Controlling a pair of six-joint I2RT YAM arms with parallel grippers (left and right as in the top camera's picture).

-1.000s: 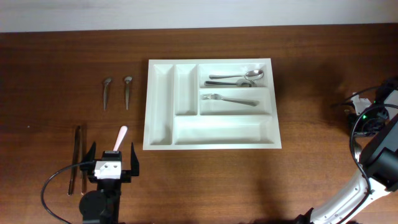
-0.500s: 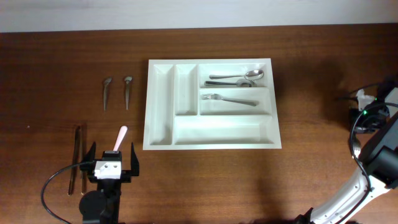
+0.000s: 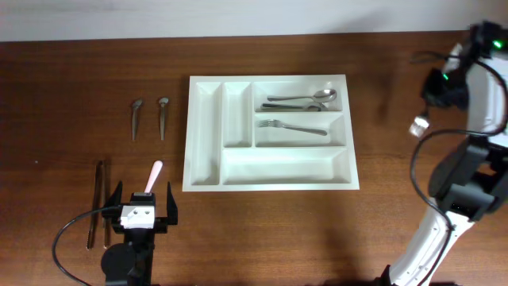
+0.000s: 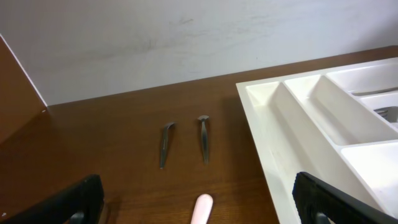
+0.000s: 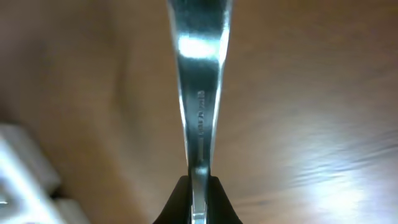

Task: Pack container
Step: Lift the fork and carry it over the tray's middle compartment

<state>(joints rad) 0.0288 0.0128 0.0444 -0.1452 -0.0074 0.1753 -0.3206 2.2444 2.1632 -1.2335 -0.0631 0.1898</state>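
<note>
The compartment holding a fork (image 3: 294,125) is below and left in the overhead view, so my right gripper next needs to carry the utensil over, lower and release it.
The white container (image 3: 270,184) lies at mid table, holding two spoons (image 3: 305,99) in its top right compartment and a fork (image 3: 294,125) below them. It also shows in the left wrist view (image 4: 267,124). My left gripper (image 3: 144,192) is open low at the front left, its fingers either side of the end of a pink-handled utensil (image 3: 154,175), which the left wrist view (image 4: 200,208) shows too. My right gripper (image 5: 198,193) is shut on the thin handle of a metal utensil (image 5: 198,93), high near the back right (image 3: 438,82).
Two small metal spoons (image 3: 136,117) (image 3: 163,115) lie left of the container and show in the left wrist view (image 4: 165,143). Two dark long utensils (image 3: 97,205) lie at the front left beside my left gripper. A white wall runs along the table's far edge.
My right arm has swung from the right edge up toward the back right corner with the metal utensil. The left arm has not moved.
</note>
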